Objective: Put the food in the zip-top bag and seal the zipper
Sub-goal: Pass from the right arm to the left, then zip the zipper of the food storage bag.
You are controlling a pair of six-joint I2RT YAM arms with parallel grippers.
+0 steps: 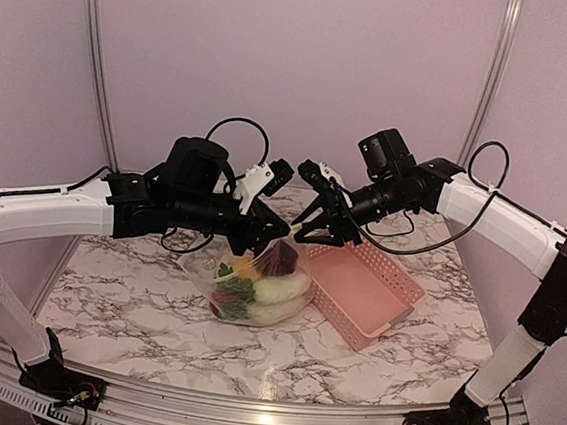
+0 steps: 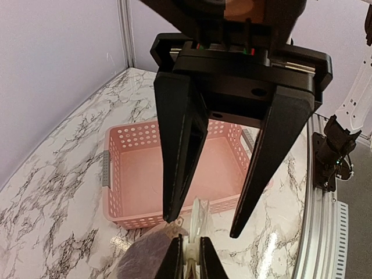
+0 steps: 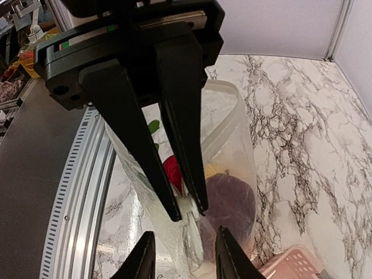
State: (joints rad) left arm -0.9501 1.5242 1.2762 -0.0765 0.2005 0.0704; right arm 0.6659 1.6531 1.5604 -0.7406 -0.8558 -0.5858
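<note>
My left gripper draws along the zipper next, to the left in the top view, to the bag's opposite corner and releases, because the bag's opening still gapes.
The zip-top bag (image 1: 255, 300) stands on the marble table with the food inside: a dark purple piece (image 1: 281, 261), an orange one (image 1: 246, 267), a green leafy one (image 1: 236, 290) and white ones (image 1: 281, 291). My left gripper (image 1: 267, 229) is shut on the zipper (image 2: 200, 212) at the bag's upper right corner and holds it up. In the left wrist view the left gripper (image 2: 189, 244) pinches that whitish strip. My right gripper (image 1: 314, 231) is open, its fingers either side of the same strip (image 3: 192, 212). The right wrist view shows the right gripper (image 3: 185, 232), the purple piece (image 3: 232, 200) and a red piece (image 3: 173, 171).
The pink slotted basket (image 1: 366, 291) lies empty on the table just right of the bag, under the right gripper; it also shows in the left wrist view (image 2: 151, 168). Lilac walls close in the table behind and at the sides.
</note>
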